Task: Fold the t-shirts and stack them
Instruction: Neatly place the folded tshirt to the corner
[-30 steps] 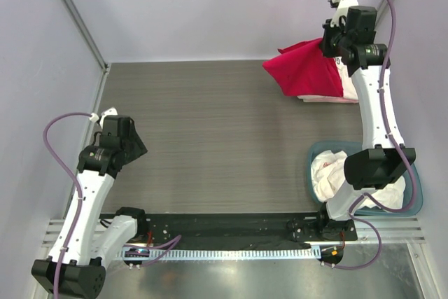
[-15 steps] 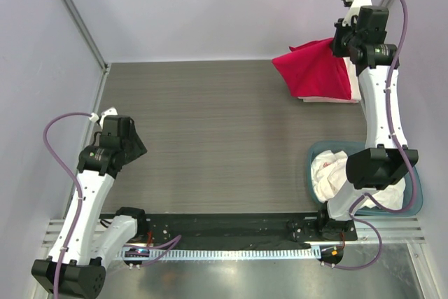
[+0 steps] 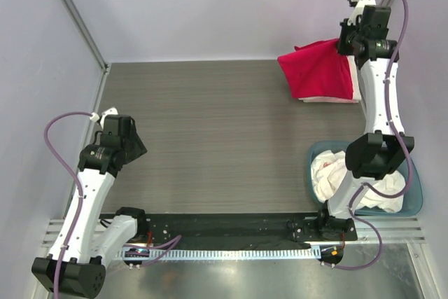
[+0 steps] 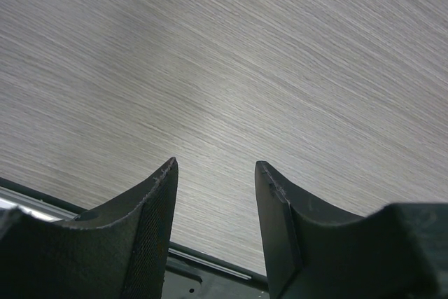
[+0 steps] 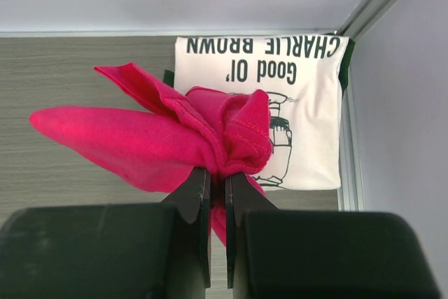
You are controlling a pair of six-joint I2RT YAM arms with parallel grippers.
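I should lower my right gripper toward the right in the top view to free the red edge, because the cream t-shirt's far rail-side corner (image 5: 337, 45) lies below, that way.
My right gripper (image 3: 346, 48) is shut on the crimson red t-shirt (image 3: 318, 70) and holds it up at the far right corner; the bunched cloth shows pinched between the jaws in the right wrist view (image 5: 175, 134). Below it lies the folded cream Charlie Brown t-shirt (image 5: 308, 113), print up, with its edge showing under the red cloth in the top view (image 3: 329, 99). More white t-shirts (image 3: 330, 176) lie crumpled in the tub. My left gripper (image 4: 215, 169) is open and empty over bare table at the near left (image 3: 134, 146).
The blue-grey plastic tub (image 3: 413, 204) stands at the near right beside the right arm's base. Grey walls and metal frame rails (image 3: 77, 19) close in the table. A black mounting rail (image 3: 224, 225) runs along the near edge.
My right gripper has carried the red t-shirt farther right, over the folded cream shirt. The left arm has not moved.
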